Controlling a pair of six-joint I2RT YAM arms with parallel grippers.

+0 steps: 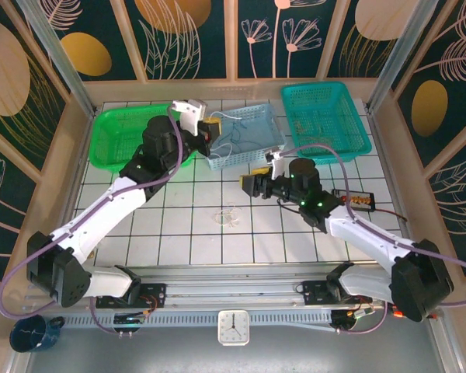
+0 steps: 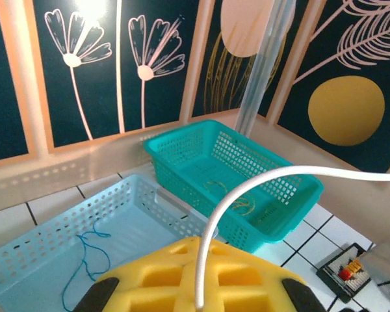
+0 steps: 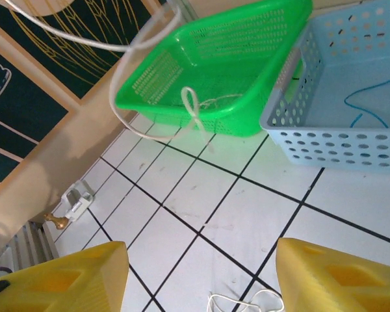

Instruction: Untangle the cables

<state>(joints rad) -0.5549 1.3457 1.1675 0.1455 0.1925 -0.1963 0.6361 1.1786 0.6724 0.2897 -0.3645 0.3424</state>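
Observation:
The white cable goes across and down with my left gripper next, toward the green basket. The gripper will release it into the basket, apart from the blue cable.
My left gripper (image 1: 210, 130) hovers over the light blue basket (image 1: 256, 148). In the left wrist view its yellow fingers (image 2: 198, 286) are shut on a whitish cable (image 2: 247, 185) that arches up and to the right. That cable hangs in the air in front of the green basket (image 3: 201, 58), with a small loop (image 3: 192, 104). A dark blue cable (image 2: 84, 260) lies in the light blue basket (image 2: 26, 260). Yellow-tan cables (image 2: 240, 198) lie in the teal basket (image 1: 326, 116). My right gripper (image 1: 247, 185) is open and low over the tiles (image 3: 201, 260). Another whitish cable (image 3: 244, 302) (image 1: 227, 217) lies just below it.
A breadboard (image 1: 356, 200) with a dark lead lies on the tiles at the right. The three baskets line the back of the table. A small connector (image 3: 78, 198) sits near the left wall. A blue mug (image 1: 31, 332) and a clock (image 1: 233, 326) stand below the front rail.

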